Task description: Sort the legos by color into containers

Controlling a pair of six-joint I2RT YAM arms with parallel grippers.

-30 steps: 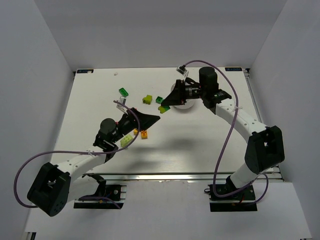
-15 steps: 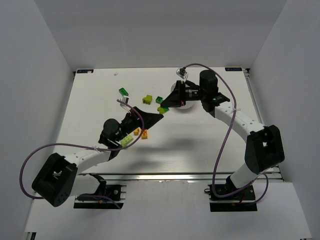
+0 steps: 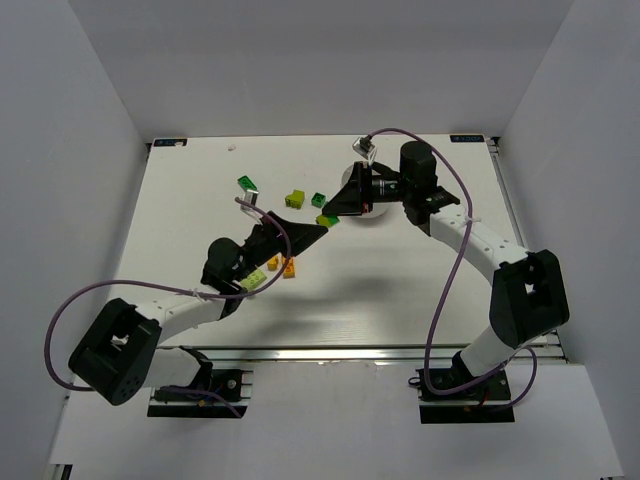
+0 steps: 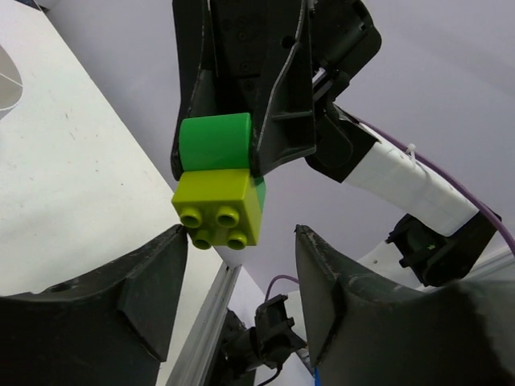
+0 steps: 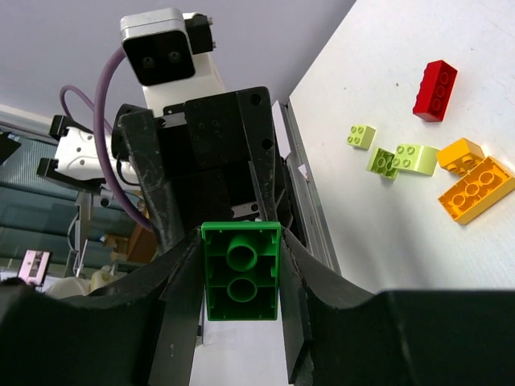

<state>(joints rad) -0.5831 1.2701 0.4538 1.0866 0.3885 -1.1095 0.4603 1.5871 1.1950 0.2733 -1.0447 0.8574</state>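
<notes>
I will next move the green lego in my right gripper down and to the gripper's right in the top view, to the white dish [image 3: 375, 212] with the containers, and let go of it.
My right gripper [image 5: 241, 241] is shut on a dark green lego [image 5: 241, 271], held above the table. A lime lego [image 4: 219, 207] is stuck to the green lego's [image 4: 216, 142] far end. My left gripper [image 4: 241, 233] is open right under that lime brick, and its left fingertip [image 4: 183, 233] touches the brick's corner. From above, the two grippers [image 3: 318, 232] [image 3: 328, 208] meet tip to tip. The white dish [image 3: 375, 212] with the containers is mostly hidden behind the right gripper. Loose legos lie on the table: green [image 3: 247, 184], lime [image 3: 295, 199], orange [image 3: 289, 267].
The right wrist view shows a red brick [image 5: 435, 90], lime bricks [image 5: 381, 162] and orange-yellow bricks [image 5: 476, 189] grouped on the table by the left arm. Another dark green brick [image 3: 318, 200] lies just left of the grippers. White walls enclose the table.
My left gripper has moved up and right to the joined bricks in the right gripper, and its jaws have narrowed. The right gripper has shifted slightly, keeping its grip.
</notes>
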